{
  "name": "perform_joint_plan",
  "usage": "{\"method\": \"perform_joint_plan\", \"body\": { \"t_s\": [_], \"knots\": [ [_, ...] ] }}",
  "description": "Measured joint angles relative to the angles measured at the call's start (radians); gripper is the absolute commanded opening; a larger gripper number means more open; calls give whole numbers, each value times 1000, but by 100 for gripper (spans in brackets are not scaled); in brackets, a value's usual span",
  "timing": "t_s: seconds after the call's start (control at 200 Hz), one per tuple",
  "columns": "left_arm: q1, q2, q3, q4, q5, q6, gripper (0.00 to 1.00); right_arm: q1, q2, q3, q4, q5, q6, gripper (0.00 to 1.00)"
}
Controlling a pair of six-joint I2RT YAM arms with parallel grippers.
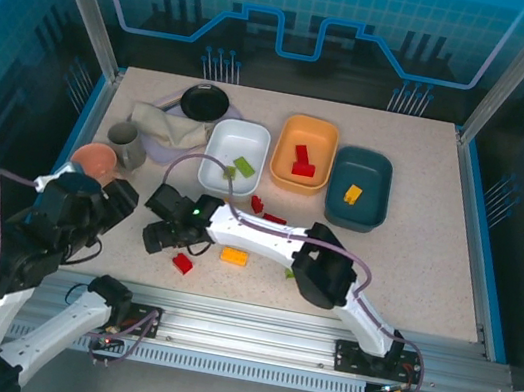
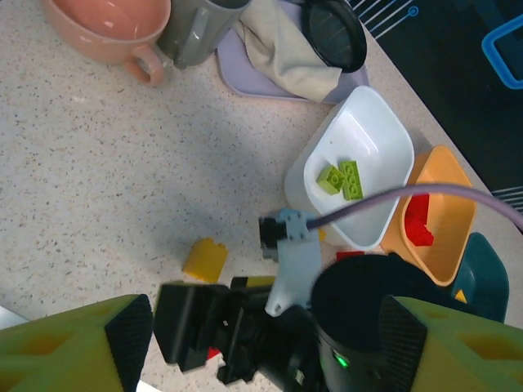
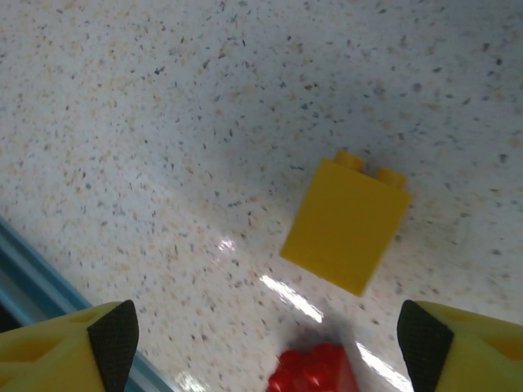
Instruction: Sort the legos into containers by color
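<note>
The right gripper comes down over the yellow brick next and closes on the brick's sides, since it lies loose below the gripper's open fingers.
The white tub (image 1: 238, 141) holds green bricks (image 2: 341, 178). Red bricks (image 1: 304, 161) lie in the orange tub (image 1: 309, 128), and the dark teal tub (image 1: 371, 210) has one yellow brick (image 1: 353, 194). Loose on the table are a red brick (image 1: 182, 263), an orange-yellow brick (image 1: 234, 256) and two red bricks (image 1: 264, 211). My right gripper (image 1: 156, 233) hangs open and holds nothing; a yellow brick (image 3: 345, 226) and a red brick (image 3: 319, 369) lie on the table below it. My left gripper (image 1: 114, 202) is open, raised above the right gripper (image 2: 204, 327).
At the back left stand a pink mug (image 1: 96, 159), a grey cup (image 1: 124, 143), a crumpled cloth (image 1: 163, 123) on a lavender tray (image 1: 163, 150) and a black round dish (image 1: 204, 102). The right arm's cable (image 2: 425, 192) loops over the white tub.
</note>
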Motion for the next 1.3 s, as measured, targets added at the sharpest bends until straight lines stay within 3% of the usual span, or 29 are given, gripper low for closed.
{"method": "perform_joint_plan", "body": {
  "t_s": [0.265, 0.575, 0.795, 0.9, 1.035, 1.185, 1.301],
  "knots": [
    [0, -68, -5, -56, 54, 34, 78, 3, 182, 223, -148, 101, 88, 69],
    [0, -93, -5, -76, 105, 53, 77, 4, 251, 332, -231, 166, 116, 30],
    [0, -105, -72, -22, 224, 95, 78, 4, 230, 323, -252, 248, 76, 24],
    [0, -67, -133, 64, 344, 102, 78, -2, 102, 188, -246, 306, 51, 23],
    [-6, 33, -182, 232, 479, 103, 78, -76, -215, -116, -221, 343, 41, 23],
    [-45, 206, -198, 407, 535, 105, 78, -302, -565, -379, -193, 372, 22, 24],
    [-127, 370, -177, 517, 537, 116, 78, -508, -726, -528, -198, 356, -9, 23]
  ]
}}
